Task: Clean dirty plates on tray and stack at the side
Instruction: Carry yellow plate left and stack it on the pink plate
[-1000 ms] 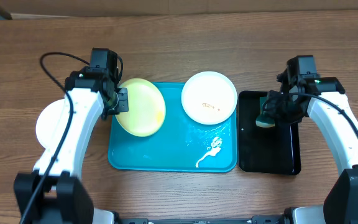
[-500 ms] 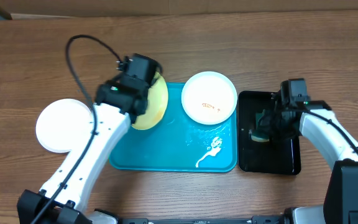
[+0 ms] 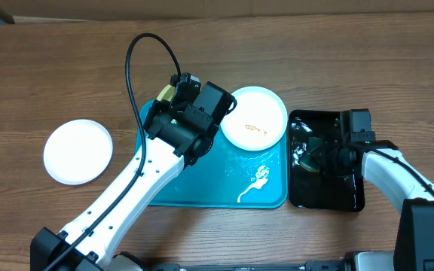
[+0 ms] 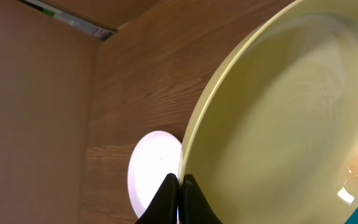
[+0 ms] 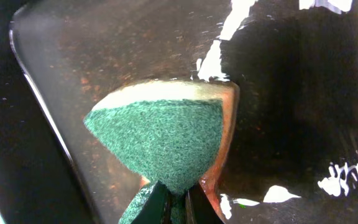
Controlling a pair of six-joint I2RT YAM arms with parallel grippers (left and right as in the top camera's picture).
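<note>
I need to move my left gripper to the left in the overhead view and lower its plate onto the second white plate (image 3: 77, 152) (image 4: 153, 169), because that one sits beside the tray.
My left gripper (image 4: 180, 186) is shut on the rim of the pale yellow-green plate (image 4: 278, 124) and holds it tilted on edge. In the overhead view the arm hides all but a sliver of this plate (image 3: 165, 92) above the turquoise tray (image 3: 202, 192). A white plate with orange smears (image 3: 253, 117) sits on the tray's far right part. A second white plate (image 3: 77, 150) lies on the table at the left and also shows in the left wrist view (image 4: 154, 168). My right gripper (image 5: 178, 200) is shut on a green sponge (image 5: 160, 140).
The sponge is pressed down in a wet black tray (image 3: 326, 188) right of the turquoise tray. A white smear (image 3: 258, 182) lies on the turquoise tray's near right part. My left arm (image 3: 149, 181) crosses the tray's left half, its cable looping above.
My left arm has swung right over the turquoise tray with the yellow-green plate, tipping it up on edge. My right gripper has lowered the sponge into the black tray.
</note>
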